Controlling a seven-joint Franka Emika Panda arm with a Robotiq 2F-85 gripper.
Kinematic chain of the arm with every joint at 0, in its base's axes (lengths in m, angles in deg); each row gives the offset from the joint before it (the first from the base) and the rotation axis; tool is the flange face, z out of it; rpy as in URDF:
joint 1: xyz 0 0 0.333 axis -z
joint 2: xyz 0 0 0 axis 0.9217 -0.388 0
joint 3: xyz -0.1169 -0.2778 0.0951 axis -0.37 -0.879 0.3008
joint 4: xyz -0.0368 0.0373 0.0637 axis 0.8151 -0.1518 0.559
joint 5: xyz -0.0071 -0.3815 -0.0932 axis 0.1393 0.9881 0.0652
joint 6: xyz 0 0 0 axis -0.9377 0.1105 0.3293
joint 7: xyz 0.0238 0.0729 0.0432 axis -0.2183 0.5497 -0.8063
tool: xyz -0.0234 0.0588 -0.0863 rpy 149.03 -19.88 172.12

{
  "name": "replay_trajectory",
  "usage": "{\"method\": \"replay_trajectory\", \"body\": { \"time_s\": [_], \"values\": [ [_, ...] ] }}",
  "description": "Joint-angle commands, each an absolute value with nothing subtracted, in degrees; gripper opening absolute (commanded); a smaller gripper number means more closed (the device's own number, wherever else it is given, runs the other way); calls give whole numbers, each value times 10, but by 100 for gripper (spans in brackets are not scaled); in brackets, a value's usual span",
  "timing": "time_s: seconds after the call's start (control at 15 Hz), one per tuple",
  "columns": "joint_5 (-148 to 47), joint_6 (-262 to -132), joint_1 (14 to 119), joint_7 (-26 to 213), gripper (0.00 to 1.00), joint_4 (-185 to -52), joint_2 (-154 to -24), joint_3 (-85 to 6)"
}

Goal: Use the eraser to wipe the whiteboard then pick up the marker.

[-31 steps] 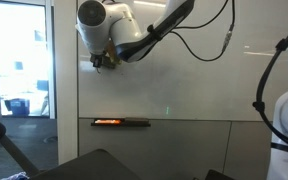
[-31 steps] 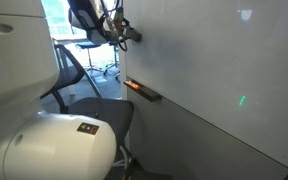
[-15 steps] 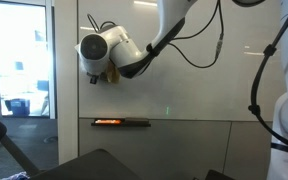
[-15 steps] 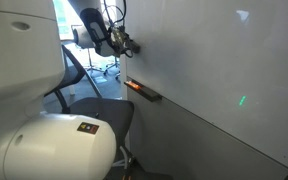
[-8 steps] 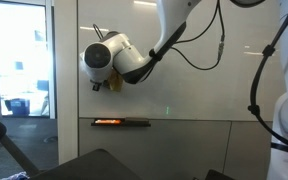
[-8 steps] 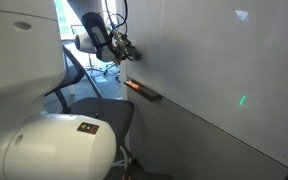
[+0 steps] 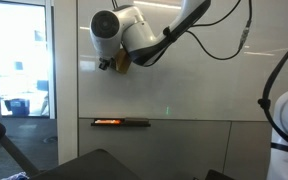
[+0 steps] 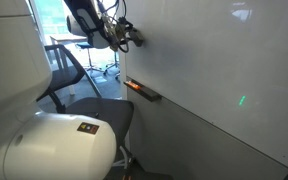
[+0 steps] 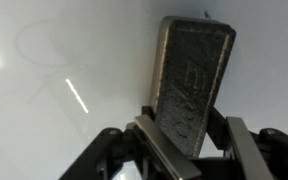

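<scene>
I will move my gripper away from the whiteboard (image 7: 194,85) and down, and tilt it downward. I will then release the eraser onto the dark flat surface, where there is open room.
My gripper (image 9: 189,140) is shut on the eraser (image 9: 191,80), a dark rectangular block whose felt face is pressed against the whiteboard (image 9: 54,70). In both exterior views the gripper (image 7: 119,62) (image 8: 132,40) holds the eraser against the upper left part of the whiteboard (image 7: 194,85) (image 8: 224,70). The marker (image 7: 108,122), white with an orange-red part, lies on the dark tray ledge (image 7: 134,123) below; it also shows in an exterior view (image 8: 133,87) on the ledge (image 8: 149,94).
A window (image 7: 19,60) with an office beyond is left of the whiteboard. An office chair (image 8: 74,70) stands near the board. A white robot base (image 8: 54,145) fills the foreground. Black cables (image 7: 219,50) hang from the arm.
The gripper with the eraser has moved up and a little right along the whiteboard after having come down from the upper position.
</scene>
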State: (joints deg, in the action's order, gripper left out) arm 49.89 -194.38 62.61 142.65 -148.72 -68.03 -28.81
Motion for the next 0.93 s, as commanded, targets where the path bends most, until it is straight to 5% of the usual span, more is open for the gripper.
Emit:
{"method": "replay_trajectory", "body": {
  "time_s": [0.0, 0.33, 0.87],
  "values": [
    [366, -2011, 606, 1358, 31, -1548, -625, -291],
    [222, -2112, 574, 1325, 31, -1612, -631, -282],
    [-11, -2193, 569, 1155, 31, -1599, -821, -272]
  ]
}}
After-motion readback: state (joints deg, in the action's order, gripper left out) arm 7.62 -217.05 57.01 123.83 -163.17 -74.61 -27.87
